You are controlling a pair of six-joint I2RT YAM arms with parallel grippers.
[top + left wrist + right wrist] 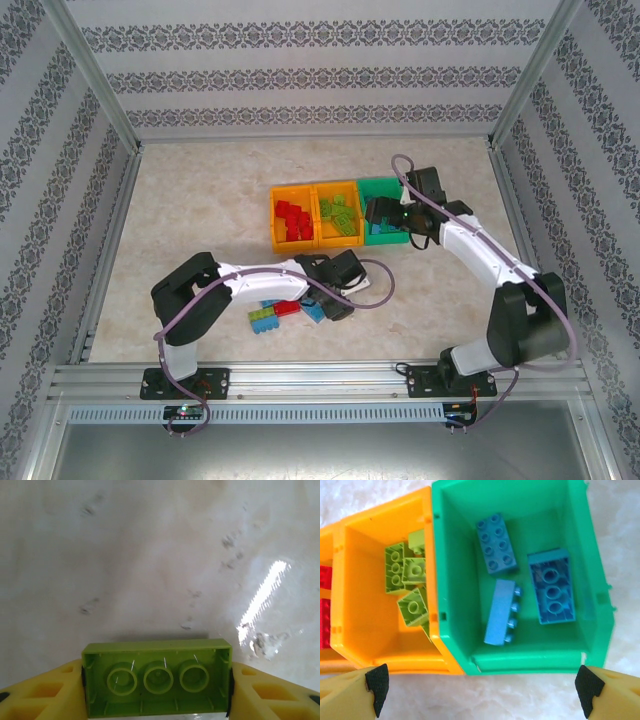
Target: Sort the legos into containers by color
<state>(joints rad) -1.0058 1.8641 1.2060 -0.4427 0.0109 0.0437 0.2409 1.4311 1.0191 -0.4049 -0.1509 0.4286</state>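
Note:
The left gripper rises outward over the middle orange container next and releases the light green lego, since that container of light green legos lies outward of the gripper.
A light green lego [156, 677] lies underside toward the camera between the yellow fingers [45, 695] of my left gripper [156, 690], which is shut on its two ends just above the table. From above, that gripper [335, 308] sits beside a small heap of loose blue, green and red legos [275, 315]. My right gripper [482, 695] hangs open over the near rim of the green container [530, 662], which holds three blue legos [501, 612]. The middle orange container [365, 625] holds light green legos [405, 570], and the left orange container [292, 218] holds red ones.
The three joined containers [338, 215] stand in a row at the table's middle back. Metal frame posts and patterned walls border the table on three sides. The right arm [480, 250] reaches in from the right over the green bin.

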